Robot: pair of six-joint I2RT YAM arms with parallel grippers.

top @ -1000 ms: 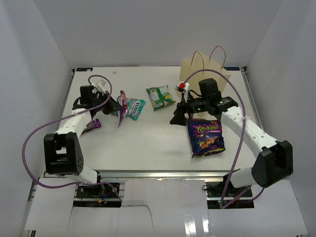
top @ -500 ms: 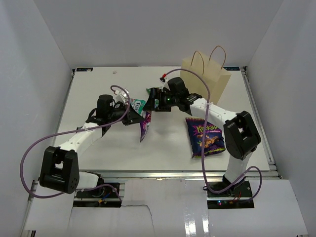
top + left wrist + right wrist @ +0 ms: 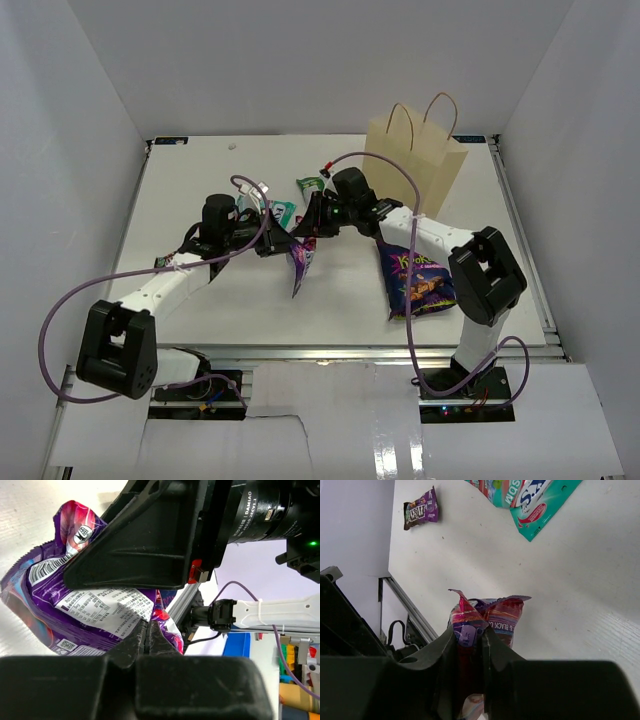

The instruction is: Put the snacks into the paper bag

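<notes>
My right gripper holds the packet (image 3: 300,268) and should next lift it outward over the paper bag's opening (image 3: 424,128), to its right in the top view, then lower it in and let it go.
A purple-and-red snack packet (image 3: 300,268) hangs above the middle of the table between both grippers. My left gripper (image 3: 283,244) pinches its edge; in the left wrist view its fingers (image 3: 148,625) are almost together on the packet (image 3: 75,610). My right gripper (image 3: 308,230) is shut on the packet's top (image 3: 492,617), foil showing between its fingers (image 3: 469,635). The paper bag (image 3: 415,160) stands upright at the back right, apart from both grippers. A big purple bag (image 3: 415,280) lies flat in front of it.
A teal pouch (image 3: 278,212) and a green pouch (image 3: 310,184) lie behind the grippers; the teal pouch (image 3: 535,500) also shows in the right wrist view. A small dark purple bar (image 3: 421,509) lies near the table's left side. White walls enclose the table.
The left arm carried the packet from the left toward the table's middle. The right arm swung left from the big purple bag, opened wide, then shut on the packet.
</notes>
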